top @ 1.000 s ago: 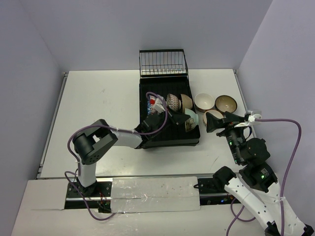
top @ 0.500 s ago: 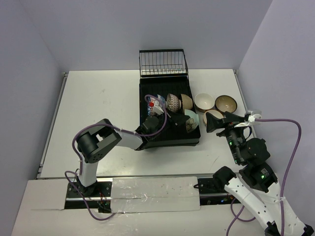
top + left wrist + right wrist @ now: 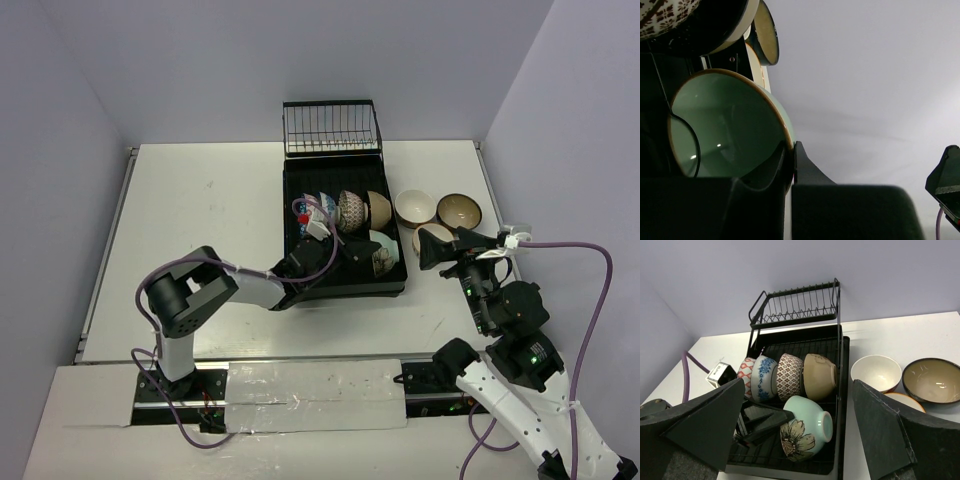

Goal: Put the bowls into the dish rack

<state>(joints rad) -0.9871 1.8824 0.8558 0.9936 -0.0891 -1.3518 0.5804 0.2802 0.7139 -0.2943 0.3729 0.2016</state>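
My right gripper is above the third bowl, so it needs to tilt downward and come down onto the third bowl's rim (image 3: 447, 233), on the side nearest my base.
The dish rack (image 3: 345, 283) is a black tray with a wire basket (image 3: 332, 128) at its far end. A row of patterned and tan bowls (image 3: 789, 376) stands on edge inside it. A pale green bowl (image 3: 807, 432) with a flower lies on its side in front of them. My left gripper (image 3: 787, 415) is shut on its rim, one finger inside and one outside (image 3: 792, 147). My right gripper (image 3: 450, 242) is open and empty above the table right of the rack. A cream bowl (image 3: 876, 372), a dark-rimmed bowl (image 3: 932, 380) and a third, partly hidden bowl (image 3: 905, 400) sit there.
The rack also shows in the right wrist view (image 3: 840, 390). White walls close the table at the back and right. The left arm's purple cable (image 3: 320, 200) loops over the rack's left side.
My left arm has drawn back toward the near left, lowering its elbow. The green bowl has shifted slightly nearer. The right arm has not moved.
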